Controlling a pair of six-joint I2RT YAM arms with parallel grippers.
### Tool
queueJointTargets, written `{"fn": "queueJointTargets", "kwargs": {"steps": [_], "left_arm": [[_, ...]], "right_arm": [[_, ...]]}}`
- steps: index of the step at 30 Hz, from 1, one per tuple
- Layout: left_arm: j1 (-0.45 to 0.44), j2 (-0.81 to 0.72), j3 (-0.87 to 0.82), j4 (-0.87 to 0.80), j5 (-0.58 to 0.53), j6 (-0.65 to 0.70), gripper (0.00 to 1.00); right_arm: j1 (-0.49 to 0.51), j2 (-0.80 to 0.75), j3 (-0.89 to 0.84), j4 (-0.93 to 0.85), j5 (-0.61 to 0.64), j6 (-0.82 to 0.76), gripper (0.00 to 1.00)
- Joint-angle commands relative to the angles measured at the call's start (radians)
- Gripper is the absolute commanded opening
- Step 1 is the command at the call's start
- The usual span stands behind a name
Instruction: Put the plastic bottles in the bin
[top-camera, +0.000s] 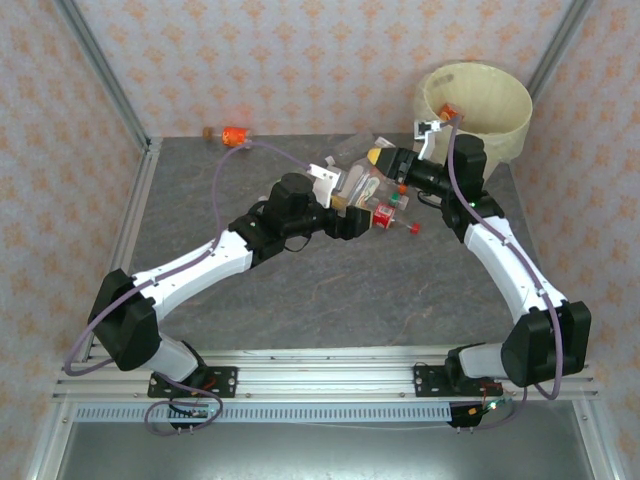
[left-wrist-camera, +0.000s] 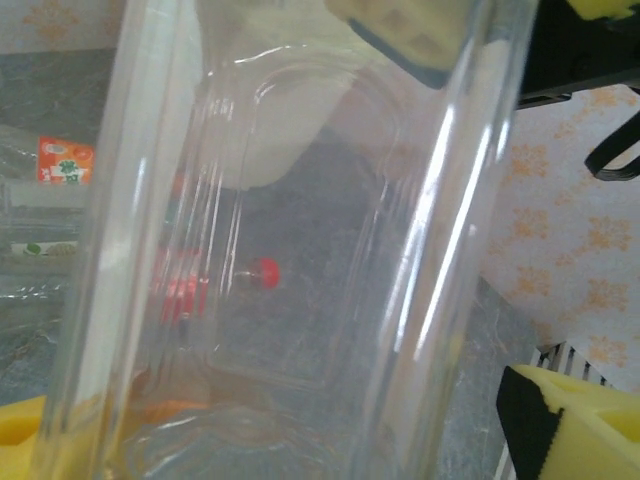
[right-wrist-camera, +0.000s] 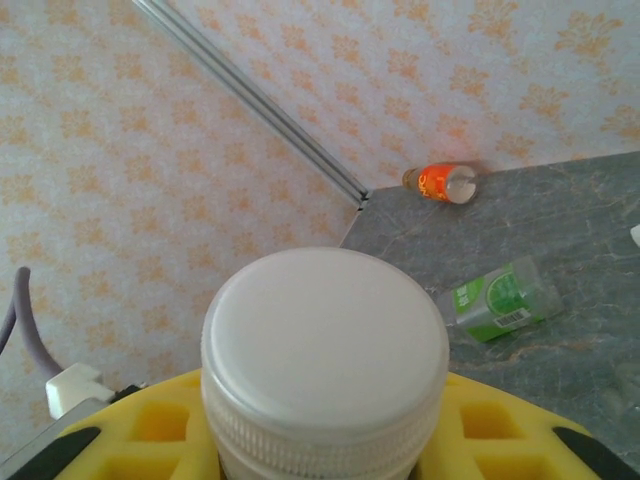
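My right gripper holds the clear bottle (top-camera: 362, 180). Next it should swing the bottle outward, away from the open left gripper, and then let go of it in the bin's opening.
A clear plastic bottle (top-camera: 362, 180) with a wide white cap (right-wrist-camera: 325, 340) hangs above the table's middle, between both arms. My right gripper (top-camera: 385, 160) is shut on its capped end, the yellow fingers (right-wrist-camera: 500, 440) pressed against either side of the cap. My left gripper (top-camera: 348, 202) is open around the bottle's body (left-wrist-camera: 300, 250), and a small gap shows beside the right finger (left-wrist-camera: 570, 420). The bin (top-camera: 500, 120) stands at the back right, just behind the right arm. Other bottles lie on the table: an orange one (top-camera: 235, 135) by the back wall, a green-labelled one (right-wrist-camera: 500, 300), and red-capped ones (top-camera: 392, 215) under the grippers.
Metal frame posts (top-camera: 105, 70) and patterned walls close in the table on three sides. Another orange-labelled bottle (left-wrist-camera: 65, 160) lies to the left of the held one. Bare grey tabletop (top-camera: 330, 300) stretches in front of the grippers.
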Motion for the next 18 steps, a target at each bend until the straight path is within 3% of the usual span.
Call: {"fn": "queueJointTargets", "kwargs": {"steps": [1, 5, 11, 18], "left_arm": [[-0.008, -0.039, -0.010, 0.093, 0.106, 0.015, 0.94], [-0.009, -0.061, -0.018, 0.126, 0.185, 0.020, 1.00], [-0.009, -0.097, -0.021, 0.089, 0.170, 0.038, 1.00], [-0.009, -0.111, -0.036, 0.069, 0.152, 0.039, 1.00]], "right_arm": [[-0.001, -0.036, 0.018, 0.006, 0.126, -0.034, 0.28], [-0.019, -0.052, 0.046, -0.036, 0.192, -0.045, 0.27], [-0.108, -0.047, 0.138, -0.073, 0.269, -0.010, 0.26], [-0.194, -0.001, 0.278, -0.121, 0.469, 0.004, 0.24]]}}
